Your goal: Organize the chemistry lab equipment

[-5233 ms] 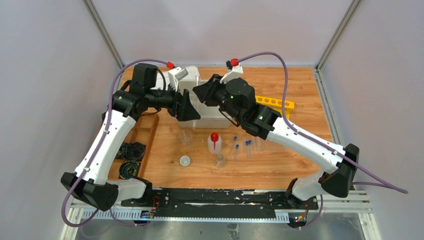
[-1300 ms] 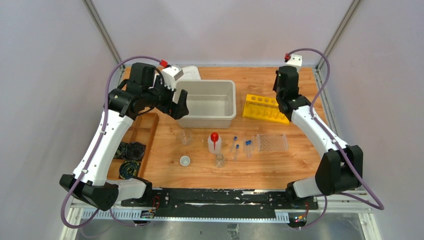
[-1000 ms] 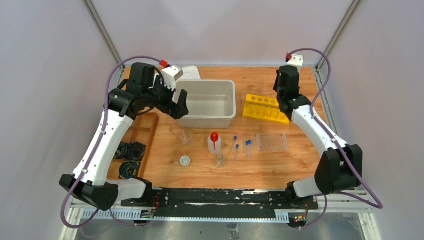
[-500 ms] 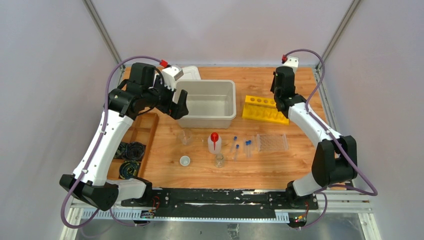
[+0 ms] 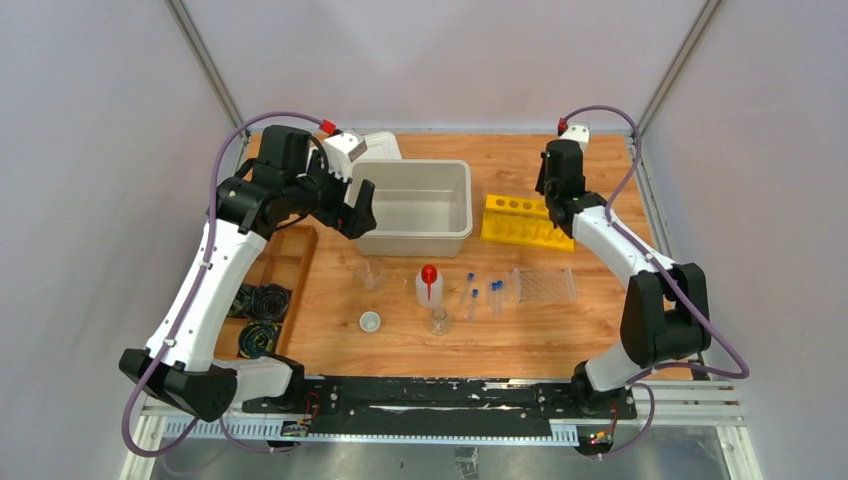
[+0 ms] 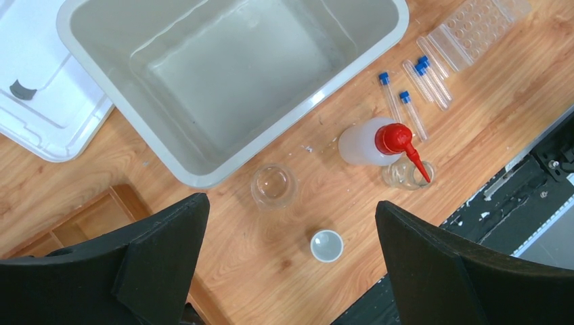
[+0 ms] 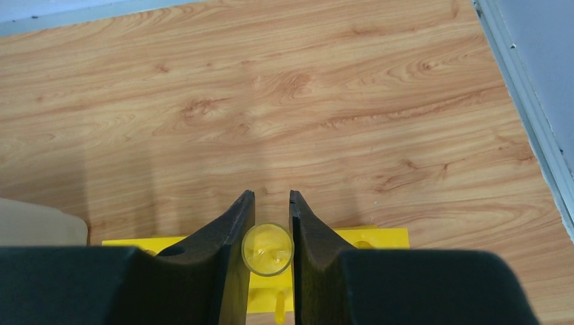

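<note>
The right gripper lowers toward the far row of holes in the yellow rack (image 5: 525, 220) next and releases the clear test tube, since it already points upright there.
My right gripper (image 7: 269, 195) is shut on a clear test tube (image 7: 267, 249), seen end-on, held upright over the yellow rack (image 5: 525, 220) at the back right. My left gripper (image 6: 291, 203) hangs open and empty, high above the table. Below it stand a clear beaker (image 6: 273, 186) and a tiny white cup (image 6: 327, 244). The white squeeze bottle (image 5: 428, 284) with a red nozzle stands mid-table, a small glass flask (image 5: 438, 320) just in front of it. Blue-capped test tubes (image 5: 470, 292) lie flat to its right.
A grey bin (image 5: 462, 200) stands at the back centre, with its white lid (image 5: 380, 147) behind it. A clear well tray (image 5: 545, 285) lies right of the tubes. A wooden tray (image 5: 280, 260) and black cable coils (image 5: 262, 300) are at the left edge.
The right gripper has moved right and down to the yellow rack with the tube still in it, and the rack has shifted slightly left. The left arm has moved a little.
</note>
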{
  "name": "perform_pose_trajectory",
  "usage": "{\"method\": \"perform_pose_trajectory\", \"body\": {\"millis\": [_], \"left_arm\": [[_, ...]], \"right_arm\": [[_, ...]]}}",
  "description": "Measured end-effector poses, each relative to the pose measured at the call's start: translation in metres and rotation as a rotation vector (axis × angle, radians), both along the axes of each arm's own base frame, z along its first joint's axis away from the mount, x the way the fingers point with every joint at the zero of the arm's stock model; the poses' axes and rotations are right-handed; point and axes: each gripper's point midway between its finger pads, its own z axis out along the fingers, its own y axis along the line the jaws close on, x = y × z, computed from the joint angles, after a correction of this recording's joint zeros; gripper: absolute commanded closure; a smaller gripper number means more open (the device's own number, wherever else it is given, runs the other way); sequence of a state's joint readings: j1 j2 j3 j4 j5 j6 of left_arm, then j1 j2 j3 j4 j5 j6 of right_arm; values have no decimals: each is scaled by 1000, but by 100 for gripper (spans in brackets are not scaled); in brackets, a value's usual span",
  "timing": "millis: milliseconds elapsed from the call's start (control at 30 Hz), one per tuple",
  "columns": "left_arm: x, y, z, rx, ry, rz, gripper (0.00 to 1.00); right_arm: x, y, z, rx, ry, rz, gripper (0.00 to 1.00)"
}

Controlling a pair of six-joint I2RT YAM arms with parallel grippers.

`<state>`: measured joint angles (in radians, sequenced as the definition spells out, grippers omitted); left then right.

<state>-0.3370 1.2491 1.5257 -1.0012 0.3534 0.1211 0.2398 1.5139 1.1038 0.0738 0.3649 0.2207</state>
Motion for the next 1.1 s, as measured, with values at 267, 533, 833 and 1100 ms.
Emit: {"method": "perform_pose_trajectory", "body": {"millis": [267,533,833,1100], "left_arm": [[1,2,0,9,-5,5,0],[3,4,-1,23,-12,12,0],[3,5,0,30,-21,8,0],[2,4,0,25,-19,5,0]], "right_arm": [[-1,1,-11,0,31,3,70],[-12,2,-37,-14,75,6,71],[-17,8,-29,-19,59,10,32],[-45,13,36,19,-15,8,25]]}}
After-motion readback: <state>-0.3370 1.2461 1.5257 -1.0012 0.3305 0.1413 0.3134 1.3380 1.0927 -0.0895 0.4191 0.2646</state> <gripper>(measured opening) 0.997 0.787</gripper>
